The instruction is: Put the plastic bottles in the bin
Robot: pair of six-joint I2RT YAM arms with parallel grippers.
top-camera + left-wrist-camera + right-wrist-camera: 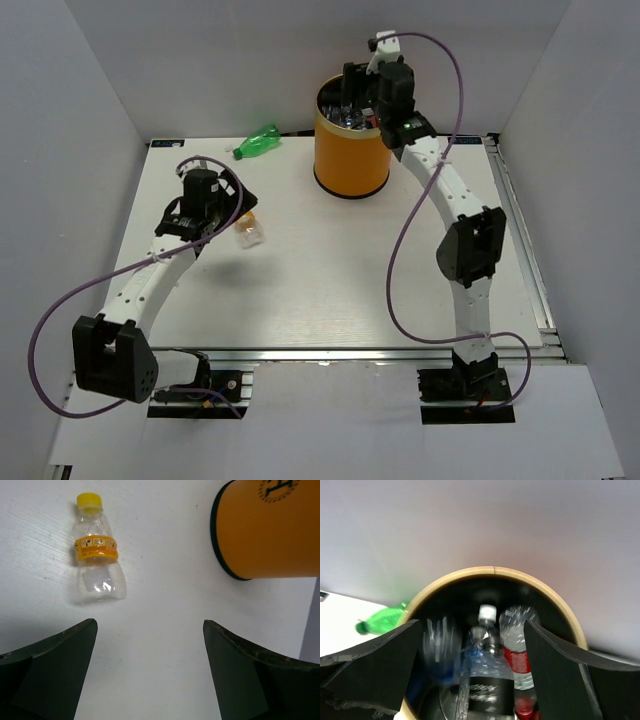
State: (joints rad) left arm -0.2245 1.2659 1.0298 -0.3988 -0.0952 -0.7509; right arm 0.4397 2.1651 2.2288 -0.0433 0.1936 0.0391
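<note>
I will next lower the open fingers of my left gripper toward the yellow-capped bottle, around its orange label (246, 219) (96, 548), because the bottle is on the table below them, at the upper left in the wrist view.
The orange bin (351, 150) stands at the back middle of the table. My right gripper (356, 92) hangs open over its mouth. In the right wrist view my open right gripper (472, 630) looks into the bin (470, 573), which holds a black-labelled bottle (492, 690), a red-labelled bottle (517, 660) and a blurred clear bottle with blue (437, 650). The green bottle (258, 142) lies left of the bin and also shows in the right wrist view (380, 620). The yellow-capped bottle (248, 231) lies by my left gripper (232, 207). My left gripper (150, 625) is open and empty, with that bottle (96, 555) ahead to its left.
The bin's side (270, 530) fills the upper right of the left wrist view. White walls close in the table (330, 290) on the left, back and right. A metal rail (525, 250) runs along the table's right edge.
</note>
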